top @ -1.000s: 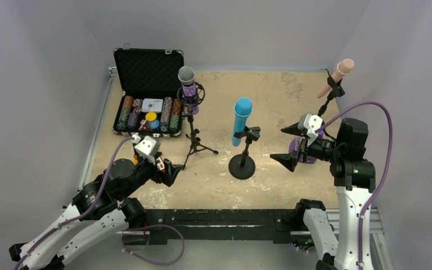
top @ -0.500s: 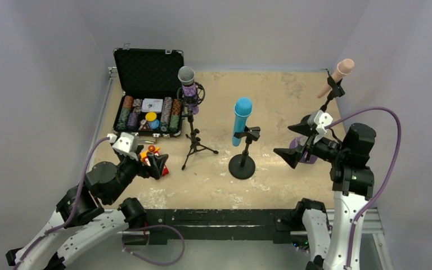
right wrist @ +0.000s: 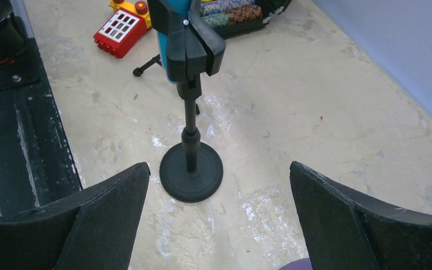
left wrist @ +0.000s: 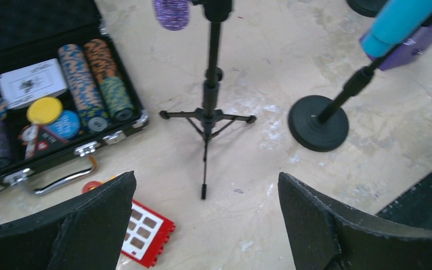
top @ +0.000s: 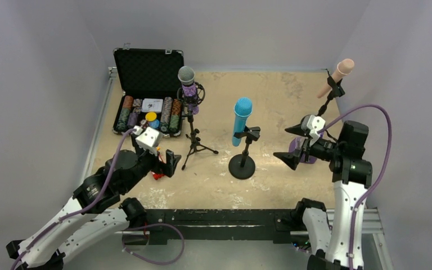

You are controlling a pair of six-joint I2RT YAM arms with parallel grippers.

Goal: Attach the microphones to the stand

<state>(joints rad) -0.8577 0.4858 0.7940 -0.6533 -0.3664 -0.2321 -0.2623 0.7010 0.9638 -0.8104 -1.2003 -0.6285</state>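
Note:
Next, my right gripper will go left in the top view to the round-base stand, around the bare pole of the stand below the clip (top: 247, 145) (right wrist: 190, 115).
A glittery purple microphone (top: 187, 84) with a silver mesh head sits on a black tripod stand (top: 194, 143). The blue microphone (top: 241, 121) is clipped upright in a round-base stand (top: 242, 166). At the far right, the pale pink microphone (top: 337, 76) sits tilted on a third stand (top: 329, 101). My left gripper (top: 167, 164) is open and empty, just left of the tripod's feet (left wrist: 208, 115). My right gripper (top: 288, 145) is open and empty to the right of the round base (right wrist: 191, 171), apart from it.
An open black case of poker chips (top: 146, 107) stands at the back left. A red toy brick (left wrist: 146, 239) lies under my left gripper. A purple object (top: 309, 154) sits below my right gripper. White walls close in the table on three sides.
My left arm drew back to the left, then came forward again toward the tripod. The right arm shifted slightly. Both grippers stayed open; the microphones have not moved.

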